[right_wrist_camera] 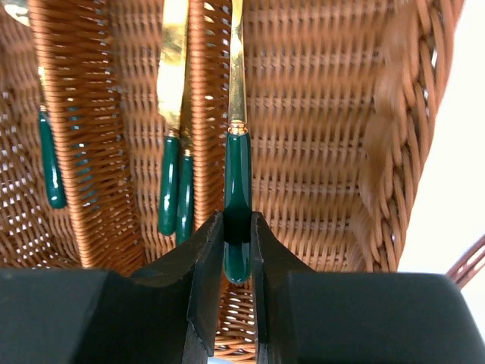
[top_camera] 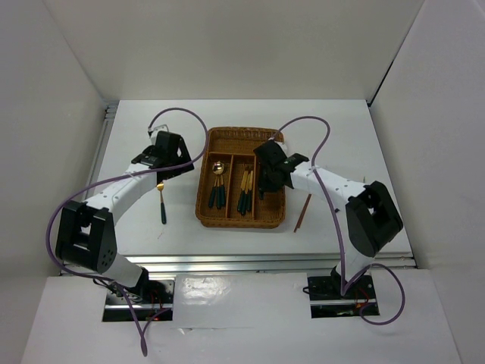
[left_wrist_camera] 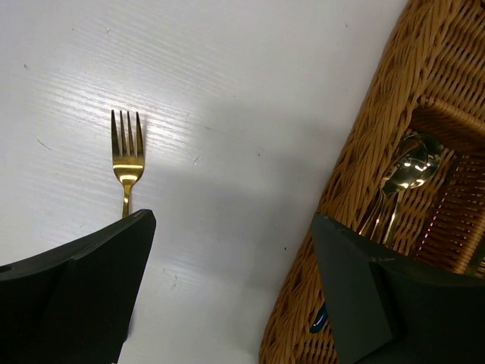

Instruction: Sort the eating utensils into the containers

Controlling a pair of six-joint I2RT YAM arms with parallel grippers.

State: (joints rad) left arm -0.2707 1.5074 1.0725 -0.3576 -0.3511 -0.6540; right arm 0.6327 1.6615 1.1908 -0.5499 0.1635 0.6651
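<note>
I will lower my right gripper toward the right in its wrist view and release the fork's teal handle, as the tray slot's bare bottom lies below there.
The brown wicker tray lies mid-table. My right gripper hangs over its right long slot, shut on the teal handle of a gold-necked fork; in the right wrist view the gripper holds it above the slot floor. The left slot holds spoons, the middle slot holds knives. My left gripper is open and empty above the table, left of the tray. Another gold fork lies just ahead of it; that second fork also shows in the top view.
Reddish-brown chopsticks lie on the table right of the tray, and their ends show in the right wrist view. The tray's wall stands close beside my left gripper's right finger. White walls enclose the table.
</note>
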